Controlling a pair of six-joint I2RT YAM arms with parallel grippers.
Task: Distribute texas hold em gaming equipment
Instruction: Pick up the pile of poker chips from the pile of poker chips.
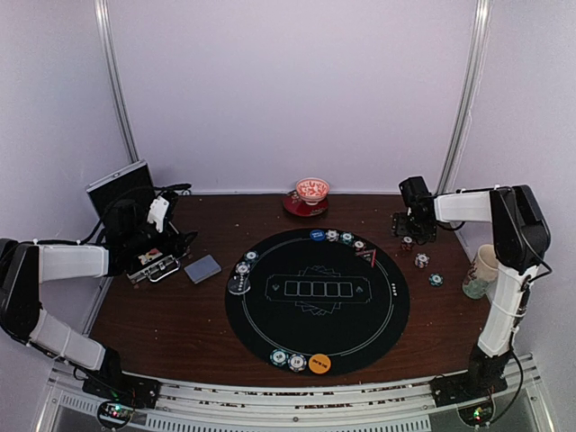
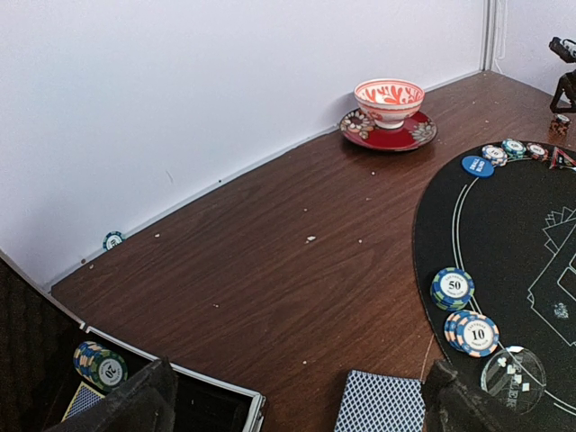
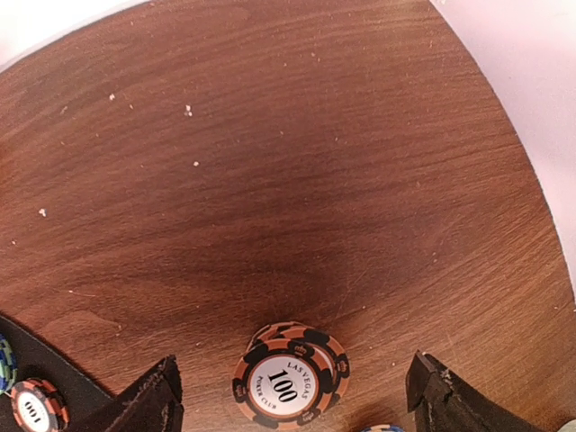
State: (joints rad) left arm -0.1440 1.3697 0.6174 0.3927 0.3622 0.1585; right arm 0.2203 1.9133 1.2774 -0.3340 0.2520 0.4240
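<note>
My right gripper goes down around the sides of the short stack of orange-and-black chips (image 1: 407,242) (image 3: 291,375) next and closes, since the stack is below it, between its open fingers.
My right gripper (image 3: 292,407) hangs open over the wooden table, at the mat's far right edge in the top view (image 1: 409,234). A short stack of orange-and-black 100 chips (image 3: 291,375) lies flat between its fingers, touched by neither. My left gripper (image 2: 297,412) is open and empty above the table's left side (image 1: 174,256). The blue-backed card deck (image 2: 382,402) lies by its right finger (image 2: 454,400). An open chip case (image 2: 211,402) is under its left finger. Chip stacks (image 2: 452,288) and a blue disc (image 1: 316,234) ring the black mat (image 1: 317,324). An orange disc (image 1: 319,364) sits at its near edge.
A red-and-white bowl (image 1: 312,190) on a red saucer stands at the back wall. A patterned cup (image 1: 480,270) stands by the right arm. Two loose chips (image 1: 421,260) lie right of the mat. One chip (image 2: 113,240) rests against the wall.
</note>
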